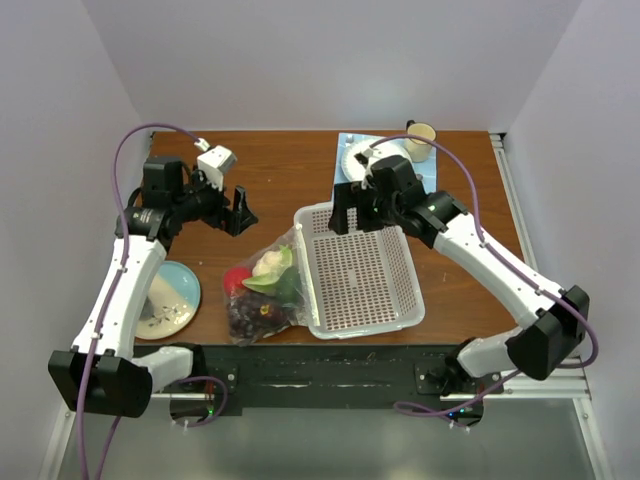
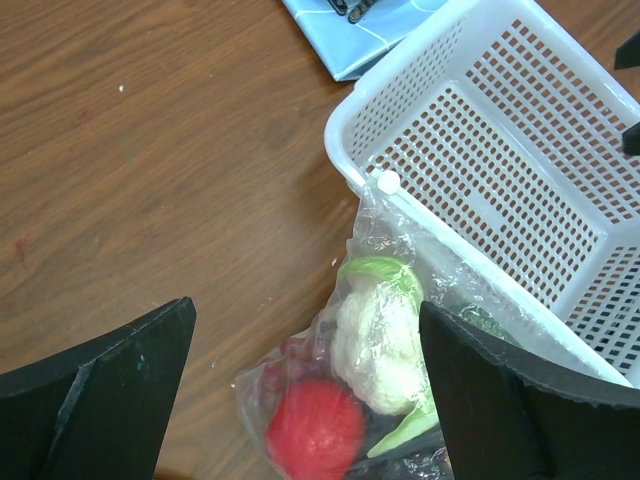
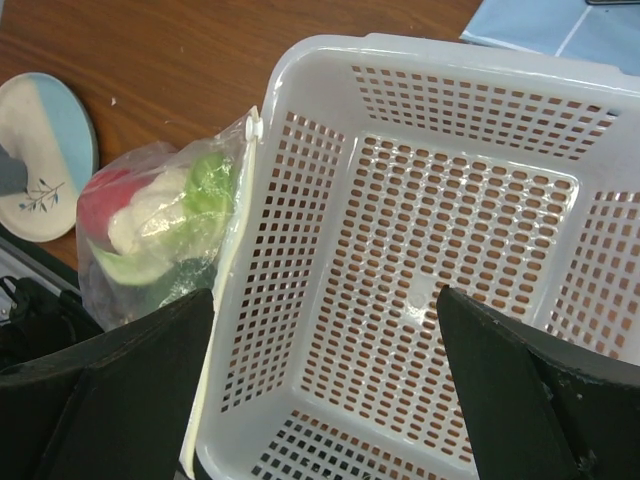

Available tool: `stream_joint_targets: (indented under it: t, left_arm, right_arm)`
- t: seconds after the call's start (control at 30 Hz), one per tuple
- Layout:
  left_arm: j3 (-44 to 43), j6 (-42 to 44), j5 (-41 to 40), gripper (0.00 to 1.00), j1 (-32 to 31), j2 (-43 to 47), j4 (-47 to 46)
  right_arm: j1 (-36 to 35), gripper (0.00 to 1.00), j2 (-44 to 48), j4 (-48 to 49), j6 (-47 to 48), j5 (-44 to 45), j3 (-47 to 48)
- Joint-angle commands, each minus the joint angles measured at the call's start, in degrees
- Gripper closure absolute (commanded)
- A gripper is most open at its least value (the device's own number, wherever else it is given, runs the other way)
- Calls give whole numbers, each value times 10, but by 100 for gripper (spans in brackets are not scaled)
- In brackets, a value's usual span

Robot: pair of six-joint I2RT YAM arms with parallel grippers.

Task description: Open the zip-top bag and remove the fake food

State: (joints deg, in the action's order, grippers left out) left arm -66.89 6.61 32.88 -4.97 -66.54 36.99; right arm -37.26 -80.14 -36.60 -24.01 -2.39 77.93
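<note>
The right gripper moves down, back and to the left in the top view onto the bag's zip edge (image 1: 305,262) (image 3: 235,238) next, as it lies exposed along the basket's rim.
The zip-top bag (image 1: 262,290) lies on the wooden table against the left wall of the white basket (image 1: 300,215). Inside it show fake food pieces: a red fruit (image 2: 315,430), a cream-white lumpy piece (image 2: 380,340) and green pieces (image 3: 210,175). Its white zip slider (image 2: 387,182) rests at the basket's corner. My left gripper (image 1: 238,211) hangs open above the table, up and left of the bag, holding nothing. In the left wrist view the left gripper (image 2: 307,310) frames the bag (image 2: 400,290). My right gripper (image 1: 362,212) is open over the basket's far end, also empty.
A blue and white plate (image 1: 168,298) sits left of the bag near the table's front edge. At the back right, a blue cloth (image 1: 347,150) carries a white plate (image 1: 380,155) and a cup (image 1: 420,140). White walls enclose the table.
</note>
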Motion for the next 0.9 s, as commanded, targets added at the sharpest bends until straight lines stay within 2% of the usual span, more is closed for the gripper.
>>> stream_joint_targets:
  t: [0.0, 0.07, 0.17, 0.2, 0.23, 0.3, 0.33, 0.4, 0.6, 0.67, 0.87]
  left_arm:
    - [-3, -5, -25, 0, -2, 11, -24]
    - [-5, -4, -26, 0, -2, 8, -24]
    - [-2, 2, -33, 0, -2, 5, -25]
    - [0, 3, -39, 0, -2, 4, -26]
    - [2, 4, -41, 0, -2, 4, -30]
    - [11, 7, -43, 0, -2, 3, -41]
    - [12, 8, -42, 0, -2, 1, -44]
    - [17, 11, -36, 0, -2, -5, -51]
    - [21, 11, -32, 0, -2, -21, -76]
    - [23, 13, -30, 0, -2, -24, -80]
    - [26, 23, -28, 0, -2, -26, -82]
  right_arm:
    - [-7, 1, -43, 15, -3, -45, 42]
    - [-13, 1, -60, 34, -9, -56, 47]
    - [-33, 1, -61, 115, -26, -85, 4]
    - [-40, 5, -59, 131, -31, -89, -7]
    - [-53, 17, -59, 144, -35, -89, -21]
    - [-65, 31, -61, 177, -38, -87, -37]
    - [-73, 42, -65, 187, -44, -86, -50]
    - [-81, 48, -72, 209, -47, -84, -58]
    - [-103, 45, -124, 210, -54, -68, -59]
    - [-106, 41, -135, 204, -50, -59, -56]
    - [-109, 40, -149, 208, -41, -34, -66]
